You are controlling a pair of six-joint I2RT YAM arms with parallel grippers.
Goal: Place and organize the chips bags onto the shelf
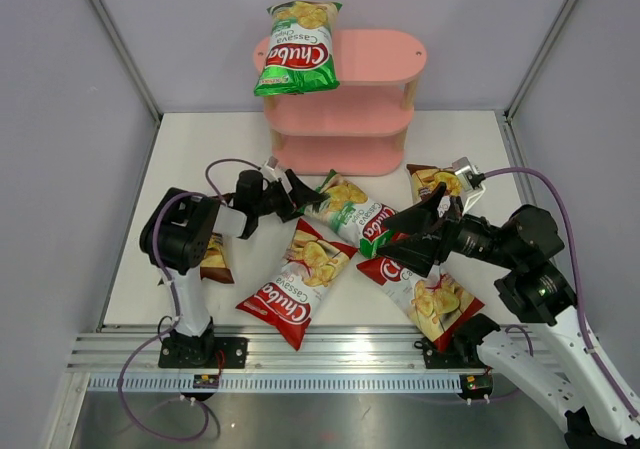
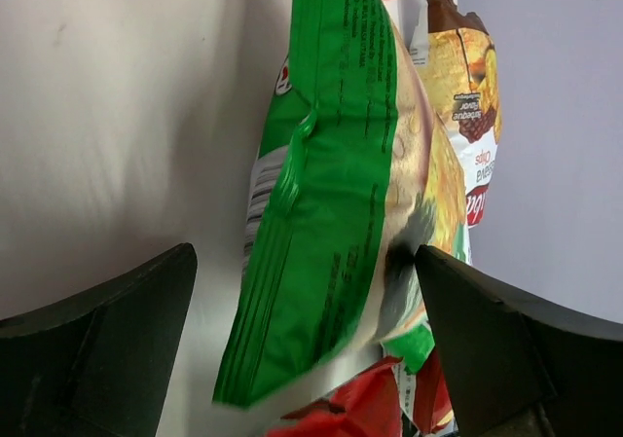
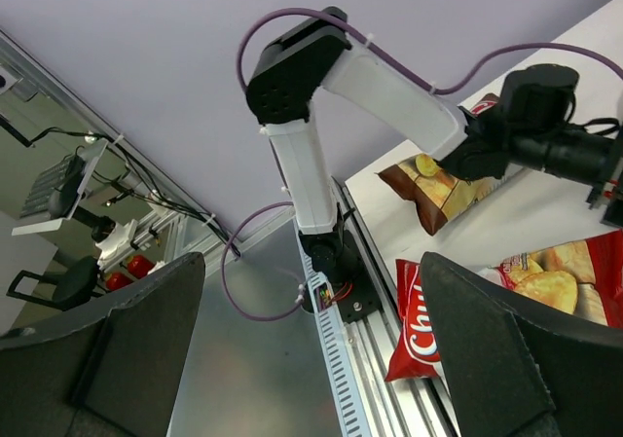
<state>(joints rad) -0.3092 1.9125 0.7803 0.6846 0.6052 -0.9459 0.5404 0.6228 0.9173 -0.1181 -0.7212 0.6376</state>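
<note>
My left gripper eases to the right in the top view next and closes, since the green bag's crimped end [image 1: 317,208] [image 2: 304,286] lies that way between its open fingers.
The pink shelf [image 1: 350,94] stands at the back, and one green chips bag [image 1: 297,49] lies on its top board, hanging over the left end. A second green bag [image 1: 352,214] lies on the table. My left gripper [image 1: 303,197] is open, and this bag's left end [image 2: 331,213] sits between its wide fingers [image 2: 107,349]. Two red bags [image 1: 298,287] [image 1: 428,297] lie near the front. One brown bag [image 1: 438,181] is at the right and another [image 1: 215,259] under my left arm. My right gripper [image 1: 400,244] hovers open over the middle bags, and in its wrist view the right gripper [image 3: 311,349] has nothing between its fingers.
Grey walls close in the white table [image 1: 190,159] on three sides. A metal rail [image 1: 320,354] with both arm bases runs along the front edge. Purple cables loop from each arm. The shelf's lower two boards [image 1: 345,154] hold nothing that I can see.
</note>
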